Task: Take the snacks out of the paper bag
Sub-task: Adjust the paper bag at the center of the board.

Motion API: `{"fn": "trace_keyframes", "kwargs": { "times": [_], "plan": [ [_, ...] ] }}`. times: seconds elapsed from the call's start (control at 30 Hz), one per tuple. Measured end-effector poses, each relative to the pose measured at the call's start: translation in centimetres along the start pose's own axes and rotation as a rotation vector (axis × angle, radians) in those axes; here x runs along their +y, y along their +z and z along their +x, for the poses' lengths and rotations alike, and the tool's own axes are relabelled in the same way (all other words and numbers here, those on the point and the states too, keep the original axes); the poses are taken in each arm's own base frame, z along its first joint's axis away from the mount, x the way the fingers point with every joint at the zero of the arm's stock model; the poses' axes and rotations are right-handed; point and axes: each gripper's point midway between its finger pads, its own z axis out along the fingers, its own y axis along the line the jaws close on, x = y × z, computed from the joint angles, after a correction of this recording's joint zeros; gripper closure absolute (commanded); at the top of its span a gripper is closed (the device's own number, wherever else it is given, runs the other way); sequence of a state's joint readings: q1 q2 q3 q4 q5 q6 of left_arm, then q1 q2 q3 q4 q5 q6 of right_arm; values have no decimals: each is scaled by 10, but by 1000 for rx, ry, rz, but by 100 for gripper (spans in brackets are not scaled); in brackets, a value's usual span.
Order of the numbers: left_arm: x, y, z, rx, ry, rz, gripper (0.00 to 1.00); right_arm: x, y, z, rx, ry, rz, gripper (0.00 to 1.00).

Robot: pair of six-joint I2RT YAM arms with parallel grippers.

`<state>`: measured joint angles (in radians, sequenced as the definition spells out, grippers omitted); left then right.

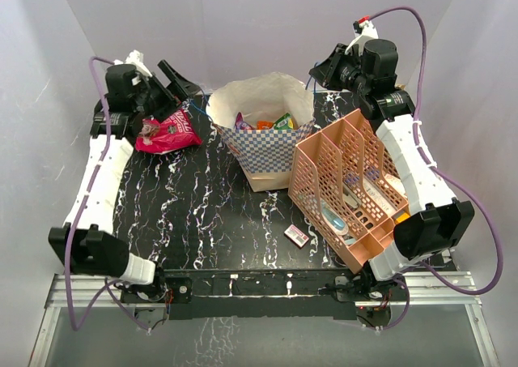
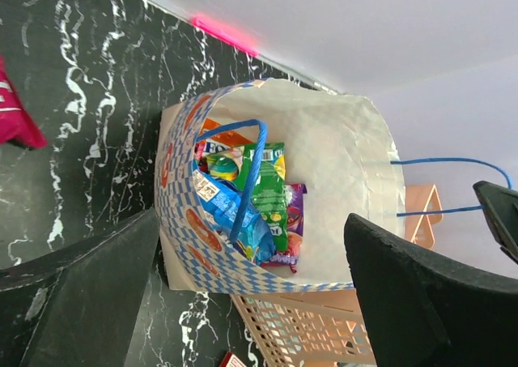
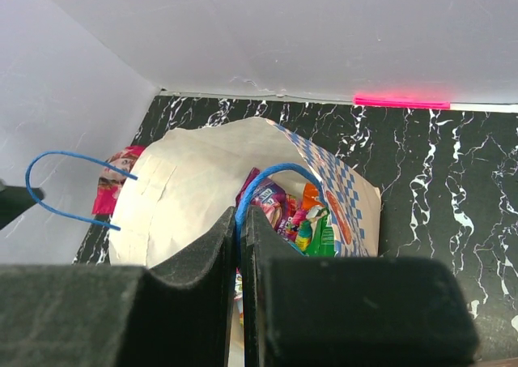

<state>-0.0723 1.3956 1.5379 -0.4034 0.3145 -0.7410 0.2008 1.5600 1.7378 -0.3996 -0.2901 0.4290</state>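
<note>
My left gripper moves toward the paper bag next, onto the free blue cord handle (image 2: pixel 258 150) sticking out from the bag's rim, as my right gripper holds the other.
The blue-and-white checkered paper bag (image 1: pixel 263 136) stands open at the back middle of the table. Inside it are snacks: a blue chip bag (image 2: pixel 235 213), a green pack (image 2: pixel 269 185), a purple pack (image 2: pixel 294 213) and an orange one (image 2: pixel 217 130). A pink-red snack bag (image 1: pixel 168 132) lies on the table to the left of the paper bag. My left gripper (image 1: pixel 183 83) is open and empty above that pink-red bag, facing the paper bag (image 2: pixel 340 164). My right gripper (image 3: pixel 240 221) is shut on the bag's blue cord handle (image 3: pixel 275 177) at its back right rim.
A peach perforated file rack (image 1: pixel 348 185) holding several items stands right of the paper bag, touching it. A small white-pink box (image 1: pixel 296 236) lies in front of the rack. The bag's other blue handle (image 3: pixel 57 181) hangs outside. White walls close in the back and sides.
</note>
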Motion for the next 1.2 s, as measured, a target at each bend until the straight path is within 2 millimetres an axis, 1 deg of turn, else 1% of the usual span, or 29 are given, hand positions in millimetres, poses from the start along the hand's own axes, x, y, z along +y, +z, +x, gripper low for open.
{"fn": "trace_keyframes", "kwargs": {
  "times": [0.03,0.1,0.17,0.23,0.3,0.4,0.43,0.5,0.53,0.6,0.67,0.77,0.87,0.97,1.03,1.13,1.2],
  "plan": [
    [-1,7,3,21,0,8,6,0,0,0,1,0,-2,92],
    [0,23,11,59,-1,6,14,1,0,1,2,0,-5,92],
    [8,35,23,102,-6,-16,27,2,0,0,2,1,-9,92],
    [15,43,34,143,-12,-39,40,3,0,1,2,5,-16,92],
    [17,44,37,156,-16,-43,53,3,1,3,3,10,-21,92],
    [13,44,35,151,-12,-24,72,0,2,8,8,16,-17,92],
    [12,44,35,149,-11,-19,81,0,2,8,7,16,-16,92],
    [10,44,33,150,-3,-16,91,-1,2,8,5,16,-13,92],
    [8,45,31,147,-1,-12,98,-2,3,7,2,15,-9,92],
    [1,48,23,138,7,1,100,-2,4,5,-2,13,-4,92],
    [-4,53,16,132,18,11,100,-3,9,-2,-12,10,-1,92],
    [-5,59,16,144,18,16,100,-5,24,-17,-26,-4,6,92],
    [-11,62,13,148,14,32,100,-14,40,-28,-33,-20,25,92],
    [-23,65,6,153,18,67,100,-36,54,-40,-42,-32,62,92],
    [-32,67,1,157,23,91,100,-56,61,-52,-62,-34,92,92],
    [-44,74,-7,159,30,126,100,-87,66,-71,-88,-28,132,92],
    [-48,76,-10,156,31,143,100,-102,67,-83,-106,-20,137,92]
  ]
}}
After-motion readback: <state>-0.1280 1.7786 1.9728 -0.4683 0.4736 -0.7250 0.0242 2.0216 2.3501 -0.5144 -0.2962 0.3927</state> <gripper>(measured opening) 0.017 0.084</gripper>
